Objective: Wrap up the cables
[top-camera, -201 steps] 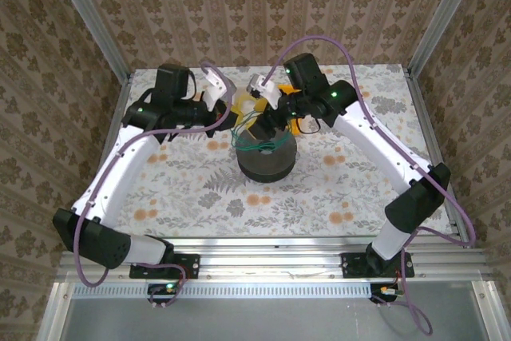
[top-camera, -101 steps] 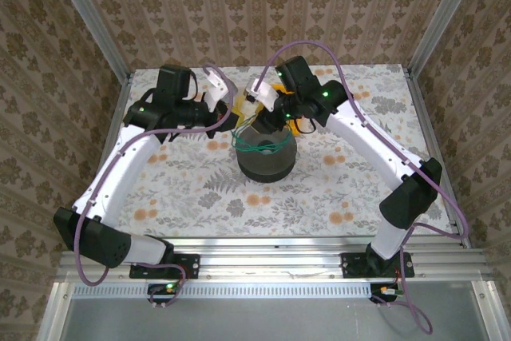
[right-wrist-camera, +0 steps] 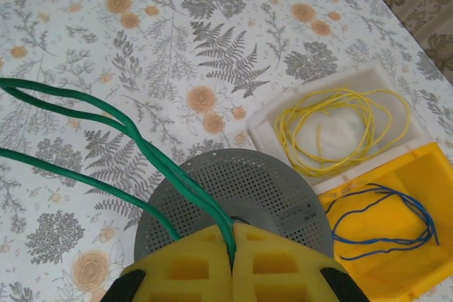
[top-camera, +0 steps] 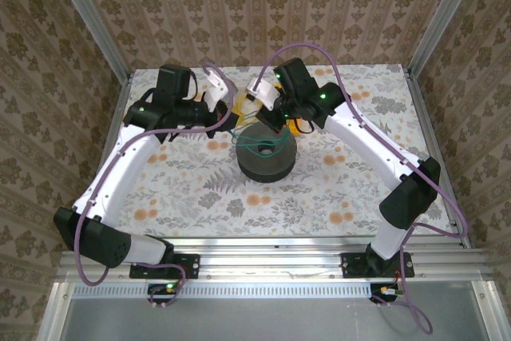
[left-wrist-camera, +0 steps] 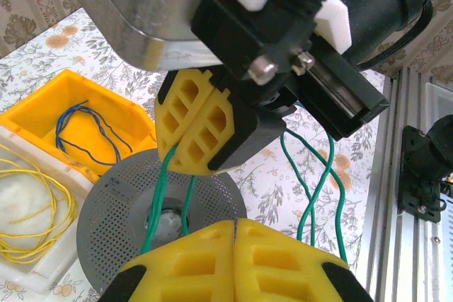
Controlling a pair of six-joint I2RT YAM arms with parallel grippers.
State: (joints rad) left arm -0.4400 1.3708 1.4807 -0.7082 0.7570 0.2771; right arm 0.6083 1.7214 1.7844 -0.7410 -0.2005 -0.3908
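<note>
The green cable has parts that loop slack over the spool (top-camera: 266, 164). My right gripper will move outward, away from my left gripper, over the yellow bin (top-camera: 295, 126), and let the green cable go.
A green cable (right-wrist-camera: 141, 153) runs in several strands over the perforated grey top of a round spool (right-wrist-camera: 241, 189). My right gripper (right-wrist-camera: 232, 231) is shut on it, two strands entering the seam between its yellow fingers. My left gripper (left-wrist-camera: 235, 225) is shut too. Green strands (left-wrist-camera: 315, 189) pass behind its fingers, and nothing shows in its seam. The right gripper's fingers (left-wrist-camera: 205, 122) hang just above it. From above, both grippers (top-camera: 230, 123) (top-camera: 267, 123) meet over the far rim of the spool (top-camera: 266, 164). A pale yellow cable (right-wrist-camera: 340, 129) lies coiled loose.
The yellow cable sits in a white tray (right-wrist-camera: 265, 129) beyond the spool. Next to the tray is a yellow bin (right-wrist-camera: 435, 167) holding thin blue wires (right-wrist-camera: 382, 224). Metal frame posts and a rail border the flowered table (top-camera: 184, 189).
My right gripper has closed onto the green cable above the spool and its arm has shifted slightly left. The left gripper has stayed shut in place.
</note>
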